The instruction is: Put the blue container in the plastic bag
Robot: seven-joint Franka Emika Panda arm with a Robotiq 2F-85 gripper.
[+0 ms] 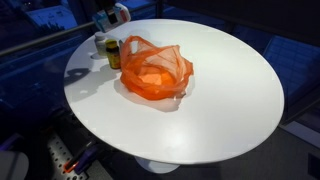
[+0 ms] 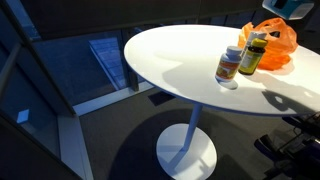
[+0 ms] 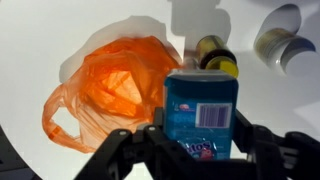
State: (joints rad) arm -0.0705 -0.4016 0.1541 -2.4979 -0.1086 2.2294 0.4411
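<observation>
The gripper shifts over the bag's opening [image 1: 155, 73] next, lowers and releases the container [image 1: 112, 16] inside, as the bag's opening lies below the gripper and to its left in the wrist view.
My gripper [image 3: 200, 145] is shut on the blue container [image 3: 200, 112], a blue box with a barcode label, and holds it in the air above the table. The orange plastic bag [image 3: 120, 85] lies open and crumpled on the white round table, to the left of the container in the wrist view. In an exterior view the gripper with the container [image 1: 112, 16] hovers at the far edge behind the bag [image 1: 155, 70]. In an exterior view it [image 2: 290, 8] is above the bag [image 2: 272, 38].
Two bottles stand next to the bag: a dark bottle with a yellow cap [image 1: 113, 52] [image 2: 252, 55] [image 3: 215, 55] and a white-capped bottle [image 1: 101, 44] [image 2: 230, 65] [image 3: 280, 45]. The white round table [image 1: 220, 110] stands on a pedestal base [image 2: 187, 152].
</observation>
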